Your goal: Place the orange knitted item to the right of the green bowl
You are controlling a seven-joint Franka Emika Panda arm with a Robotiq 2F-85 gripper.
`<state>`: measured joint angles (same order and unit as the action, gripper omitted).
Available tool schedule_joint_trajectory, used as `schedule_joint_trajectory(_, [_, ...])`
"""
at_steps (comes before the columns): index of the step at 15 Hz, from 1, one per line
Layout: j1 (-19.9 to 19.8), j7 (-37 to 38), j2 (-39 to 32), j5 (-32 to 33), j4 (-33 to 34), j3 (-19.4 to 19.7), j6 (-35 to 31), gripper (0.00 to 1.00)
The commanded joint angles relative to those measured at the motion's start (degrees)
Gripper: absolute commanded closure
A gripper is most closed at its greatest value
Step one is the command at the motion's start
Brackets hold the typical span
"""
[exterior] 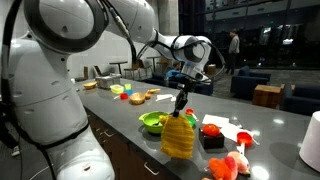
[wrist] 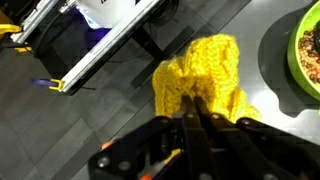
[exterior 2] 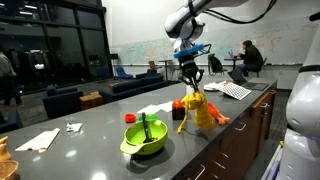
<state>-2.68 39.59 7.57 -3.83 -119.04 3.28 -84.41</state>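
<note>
My gripper should move down toward the green bowl next and let go of the top of the knit. The knit (exterior 2: 198, 110) is still hanging, and the counter beside the bowl is below my gripper.
My gripper (exterior: 181, 103) is shut on the top of the yellow knitted item (exterior: 179, 138) and holds it hanging, its lower end at or just above the grey counter. In an exterior view it hangs right next to the green bowl (exterior: 152, 122). In an exterior view the gripper (exterior 2: 191, 86) holds the knit (exterior 2: 198, 110) beyond the green bowl (exterior 2: 143, 139), which has a dark utensil in it. In the wrist view the fingers (wrist: 196, 112) pinch the yellow knit (wrist: 200, 72), with the green bowl's rim (wrist: 303, 55) at the right edge.
A reddish-pink lumpy item (exterior: 227, 166) lies near the counter's front. A black box (exterior: 214, 139), red pieces (exterior: 211, 129) and a white card (exterior: 228, 127) sit behind the knit. Plates and food toys (exterior: 135, 95) lie farther along. White papers (exterior 2: 37, 140) lie at the counter's near end.
</note>
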Motion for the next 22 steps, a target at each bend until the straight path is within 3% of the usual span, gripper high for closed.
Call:
schedule_joint_trajectory(1, [-0.26, -3.06, 0.00, -2.96, -4.01, -0.67, -3.00, 0.99])
schedule_joint_trajectory(10, [2.51, -12.63, -11.78, -9.22, -0.42, -3.13, -9.75, 0.99])
schedule_joint_trajectory(11, [2.84, -13.31, -12.89, -9.32, 0.16, -3.33, -10.49, 0.80])
schedule_joint_trajectory(12, [3.17, -13.98, -13.94, -9.17, 0.81, -3.53, -11.14, 0.69])
schedule_joint_trajectory(16, [4.40, -13.71, -14.83, -7.20, 2.47, -3.74, -13.05, 0.45])
schedule_joint_trajectory(22, [4.55, -1.26, -8.99, -5.99, -0.99, -2.86, -19.31, 0.04])
